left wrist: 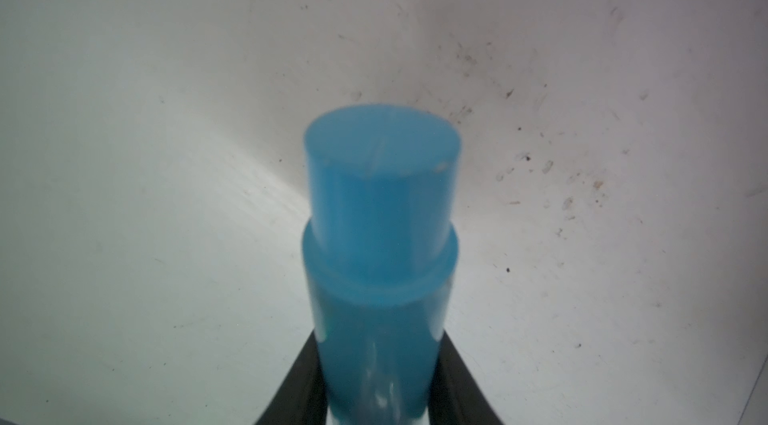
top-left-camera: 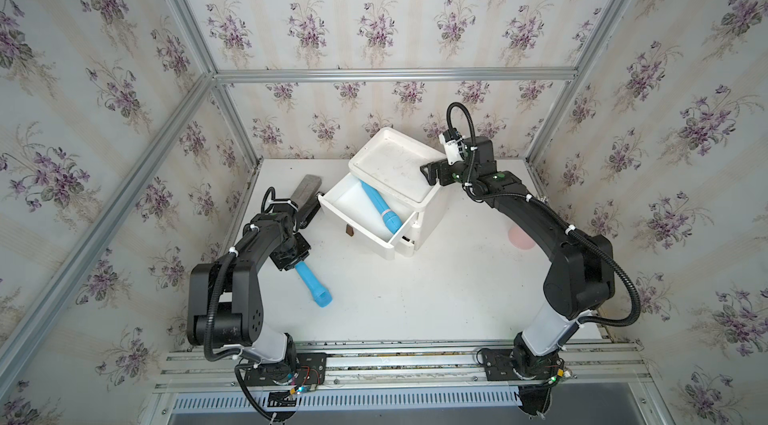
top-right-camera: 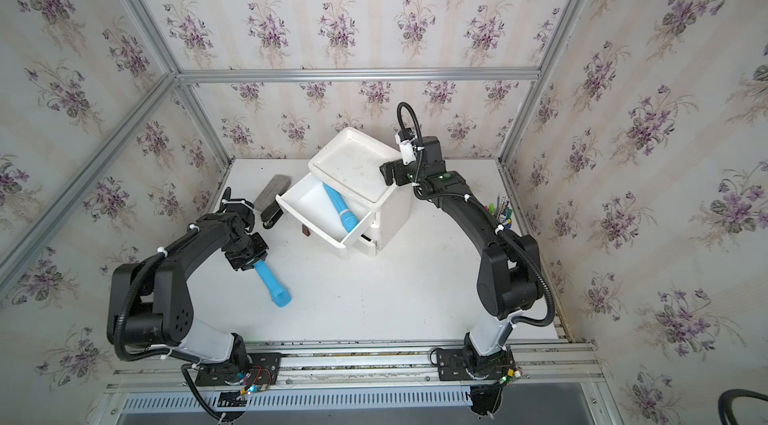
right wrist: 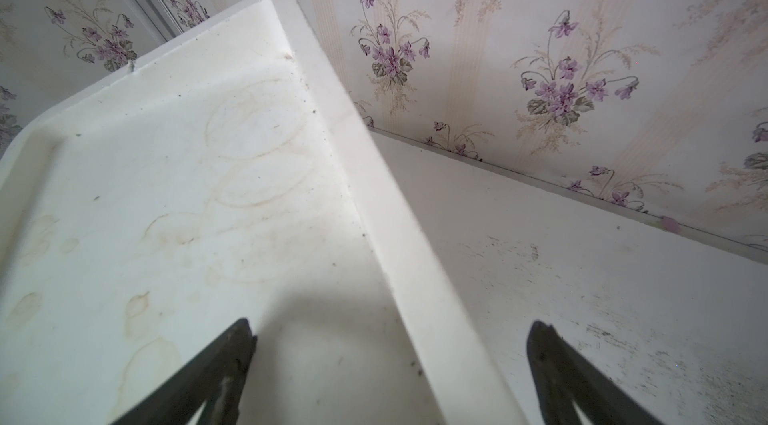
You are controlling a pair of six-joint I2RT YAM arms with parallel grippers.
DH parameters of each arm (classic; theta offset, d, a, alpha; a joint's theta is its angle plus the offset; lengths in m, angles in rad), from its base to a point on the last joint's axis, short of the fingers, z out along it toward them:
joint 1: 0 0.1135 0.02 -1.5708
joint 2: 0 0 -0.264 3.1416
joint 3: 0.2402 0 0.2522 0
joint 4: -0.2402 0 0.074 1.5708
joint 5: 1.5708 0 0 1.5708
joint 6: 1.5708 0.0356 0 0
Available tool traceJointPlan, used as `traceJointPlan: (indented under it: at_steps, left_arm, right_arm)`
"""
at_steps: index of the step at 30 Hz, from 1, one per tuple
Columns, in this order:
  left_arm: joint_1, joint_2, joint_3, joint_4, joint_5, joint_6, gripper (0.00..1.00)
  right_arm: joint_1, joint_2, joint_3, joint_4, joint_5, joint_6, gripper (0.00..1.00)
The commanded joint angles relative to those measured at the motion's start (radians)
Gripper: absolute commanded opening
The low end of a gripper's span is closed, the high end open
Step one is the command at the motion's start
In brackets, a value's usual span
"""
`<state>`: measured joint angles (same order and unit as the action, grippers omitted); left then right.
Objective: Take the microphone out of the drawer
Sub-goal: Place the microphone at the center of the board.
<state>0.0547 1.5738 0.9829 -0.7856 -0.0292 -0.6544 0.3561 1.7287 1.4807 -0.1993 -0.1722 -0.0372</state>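
Note:
The bare tabletop below the blue microphone is clear outside the drawer (top-left-camera: 353, 205), so the left gripper needs to lower the microphone onto it next and let go of the microphone's handle.
A blue microphone (top-left-camera: 312, 286) (top-right-camera: 272, 283) with a wider head sticks out of my left gripper (top-left-camera: 293, 263) (top-right-camera: 251, 261), which is shut on its handle over the table, front left of the cabinet. In the left wrist view the black fingers (left wrist: 305, 381) press both sides of the microphone (left wrist: 380, 202). The white drawer (top-left-camera: 353, 205) (top-right-camera: 311, 202) stands pulled open, and a second blue microphone (top-left-camera: 380, 207) (top-right-camera: 340, 211) lies inside it. My right gripper (top-left-camera: 428, 173) (top-right-camera: 387, 173) (right wrist: 390, 331) is open and straddles the cabinet's top rim (right wrist: 399, 236), holding nothing.
A grey brush-like block (top-left-camera: 306, 190) lies at the back left beside the drawer. A small brown piece (top-left-camera: 350, 231) sits in front of the drawer. A pink disc (top-left-camera: 519, 238) lies under the right arm, and pens (top-right-camera: 503, 209) stand by the right wall.

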Motion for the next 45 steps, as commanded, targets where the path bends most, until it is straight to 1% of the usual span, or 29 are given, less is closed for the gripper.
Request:
traceJointPlan:
  at_steps: [1,3,4,10,13,17,20,23,25,26,29,31,34,36,37,40,45]
  left_arm:
    - [0.003,0.034,0.013,0.022,-0.019,0.005,0.11]
    - [0.004,0.045,0.014,0.029,-0.018,0.0,0.12]
    - [0.003,0.045,0.013,0.032,-0.021,-0.002,0.14]
    - [0.005,0.062,0.007,0.04,-0.019,0.004,0.35]
    - [0.005,0.07,0.002,0.048,-0.014,0.006,0.38]
    - [0.006,0.081,-0.001,0.051,-0.007,0.01,0.47]
    - [0.006,0.081,0.002,0.052,0.0,0.011,0.52]
    - [0.006,0.073,0.002,0.052,0.005,0.013,0.54]
    - [0.007,0.065,0.001,0.052,0.006,0.016,0.54]
    - [0.005,0.065,0.0,0.052,0.006,0.019,0.6]
    - [0.008,0.056,0.0,0.052,0.02,0.021,0.61]
    - [0.008,0.046,0.002,0.053,0.029,0.026,0.64]
    - [0.009,0.022,0.009,0.049,0.044,0.046,0.81]
    - [0.009,-0.003,0.015,0.038,0.047,0.054,0.97]
    - [0.009,-0.019,0.019,0.034,0.05,0.059,0.99]
    - [0.01,-0.069,0.036,0.018,0.061,0.07,0.99]
    - [0.012,-0.149,0.088,-0.051,0.006,0.078,0.99]
  right_arm:
    - [0.0,0.009,-0.015,-0.16,0.05,-0.071,1.0]
    - [-0.001,0.009,-0.017,-0.161,0.051,-0.072,1.0]
    - [0.0,0.01,-0.017,-0.161,0.053,-0.074,1.0]
    - [0.0,0.015,-0.015,-0.158,0.049,-0.074,1.0]
    - [0.0,0.015,-0.015,-0.158,0.045,-0.075,1.0]
    - [-0.001,0.011,-0.019,-0.158,0.051,-0.076,1.0]
    - [0.0,0.009,-0.02,-0.155,0.051,-0.076,1.0]
    - [0.0,0.011,-0.022,-0.157,0.051,-0.076,1.0]
    - [0.0,0.011,-0.023,-0.158,0.051,-0.076,1.0]
    - [0.0,0.011,-0.023,-0.157,0.051,-0.076,1.0]
    - [-0.001,0.01,-0.023,-0.156,0.051,-0.076,1.0]
    - [0.0,0.01,-0.022,-0.156,0.051,-0.076,1.0]
    - [0.0,0.009,-0.022,-0.158,0.051,-0.075,1.0]
    - [0.0,0.009,-0.022,-0.157,0.051,-0.076,1.0]
    - [0.0,0.009,-0.023,-0.157,0.05,-0.075,1.0]
    - [-0.001,0.012,-0.022,-0.156,0.045,-0.074,1.0]
    - [-0.001,0.015,-0.022,-0.156,0.037,-0.071,1.0]
